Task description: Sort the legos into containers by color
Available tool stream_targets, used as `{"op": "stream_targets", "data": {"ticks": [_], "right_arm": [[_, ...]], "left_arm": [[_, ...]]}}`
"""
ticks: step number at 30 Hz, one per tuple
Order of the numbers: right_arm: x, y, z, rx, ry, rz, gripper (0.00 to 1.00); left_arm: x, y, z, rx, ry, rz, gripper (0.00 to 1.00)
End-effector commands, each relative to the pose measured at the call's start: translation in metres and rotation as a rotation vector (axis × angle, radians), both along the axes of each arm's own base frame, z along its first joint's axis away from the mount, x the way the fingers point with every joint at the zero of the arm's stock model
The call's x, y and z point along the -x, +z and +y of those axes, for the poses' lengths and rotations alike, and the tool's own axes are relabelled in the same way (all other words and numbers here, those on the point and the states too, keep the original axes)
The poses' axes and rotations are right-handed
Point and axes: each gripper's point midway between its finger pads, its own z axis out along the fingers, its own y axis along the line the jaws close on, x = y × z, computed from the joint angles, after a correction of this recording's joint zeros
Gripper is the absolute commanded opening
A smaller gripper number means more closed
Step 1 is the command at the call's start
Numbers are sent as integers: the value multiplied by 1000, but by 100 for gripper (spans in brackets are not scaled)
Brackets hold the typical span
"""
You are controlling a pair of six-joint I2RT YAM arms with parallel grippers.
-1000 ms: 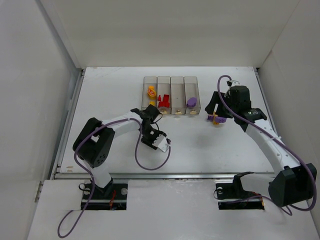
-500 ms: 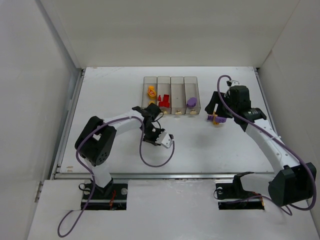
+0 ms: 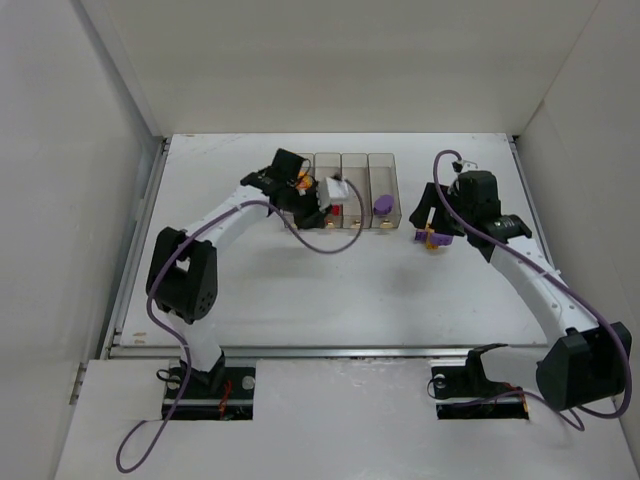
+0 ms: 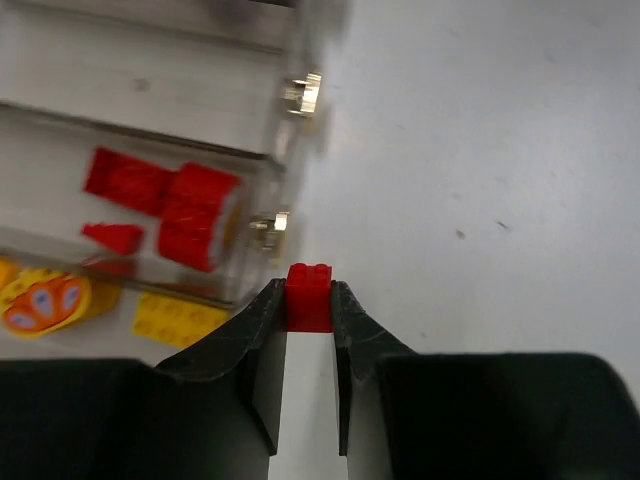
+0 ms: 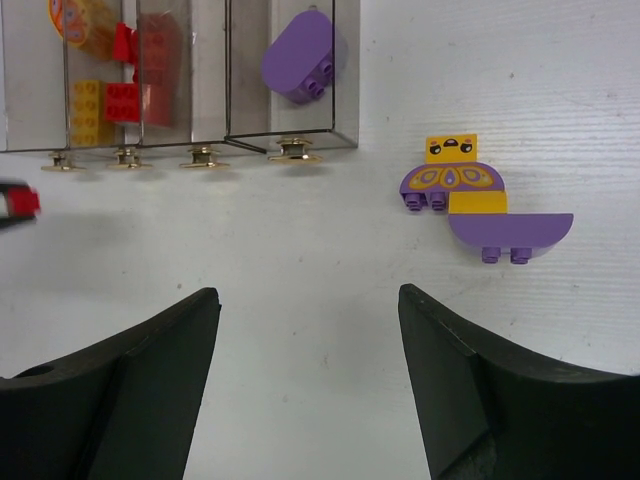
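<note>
The left gripper will move outward past the tan knobs next, over the second bin (image 4: pixel 55 175), and let go of the small red lego brick (image 4: pixel 310 296) there, because red legos are already inside.
My left gripper (image 4: pixel 310 300) is shut on a small red lego brick (image 4: pixel 310 296), held just off the near end of the containers (image 4: pixel 150 165). The top view shows that gripper (image 3: pixel 312 215) over the row's left bins (image 3: pixel 355 165). Red legos (image 4: pixel 165 200) lie in the second bin, with yellow pieces (image 4: pixel 178 318) in the first. A purple lego (image 5: pixel 300 55) sits in the fourth bin. My right gripper (image 5: pixel 308 295) hangs open over bare table. A purple and yellow lego cluster (image 5: pixel 480 200) lies right of the bins, ahead of it.
White walls close in the table (image 3: pixel 250 280) on the left, back and right. The left arm's purple cable (image 3: pixel 325 245) loops in front of the bins. Tan knobs (image 5: pixel 292 152) stick out of the bins' near ends.
My left arm has swung from mid-table up to the containers' near end, its jaws closing on the red brick. The right arm has not moved.
</note>
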Motion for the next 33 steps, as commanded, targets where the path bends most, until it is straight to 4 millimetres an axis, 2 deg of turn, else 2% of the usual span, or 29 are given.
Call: {"op": "stream_targets", "data": {"ticks": [1,5,6,7,8,9,11,12,13,16,17,18,19,22,24,25,27,29,33], "right_arm": [[-15,26,4,-10,3,-81,78],[-17,19,4,3,9,-64,78],[-18,23,4,1,9,-73,78],[-19,18,4,4,9,-61,78],[-22,19,5,4,9,-61,78],[-25,25,3,8,-2,-76,78],[-27,20,2,20,-9,-51,78],[-27,20,0,27,-18,-52,78],[-31,30,1,14,-23,-72,81],[-33,28,-5,36,-63,-46,89],[-37,32,-10,44,-82,-47,95],[-37,27,-11,51,-96,-18,95],[-38,30,-17,58,-113,-19,100],[-43,23,-26,55,-151,25,100],[-46,20,-34,12,-192,46,100],[-45,16,-38,14,-203,55,100],[-44,13,-41,-4,-217,68,100],[-45,5,-45,-18,-245,92,100],[-41,-14,-69,-46,-327,150,100]], "left_arm": [[-61,46,-9,247,325,76,0],[-97,69,-25,345,413,64,0],[-106,58,-27,339,431,77,0],[-119,70,-31,360,446,44,0],[-123,56,-29,338,465,54,0],[-138,55,-33,345,489,45,0],[-157,51,-31,332,550,23,0],[-170,61,-33,348,570,-2,0],[-177,43,-33,320,592,12,3],[-193,26,-28,286,664,17,17],[-195,30,-28,291,677,12,24],[-197,32,-29,301,676,1,31],[-197,30,-29,301,676,1,36],[-194,25,-32,313,664,16,50],[-193,22,-33,316,656,22,52],[-192,29,-35,332,644,14,53],[-190,25,-35,327,632,19,57],[-191,32,-34,332,639,4,57],[-184,45,-26,320,654,-16,57]]}}
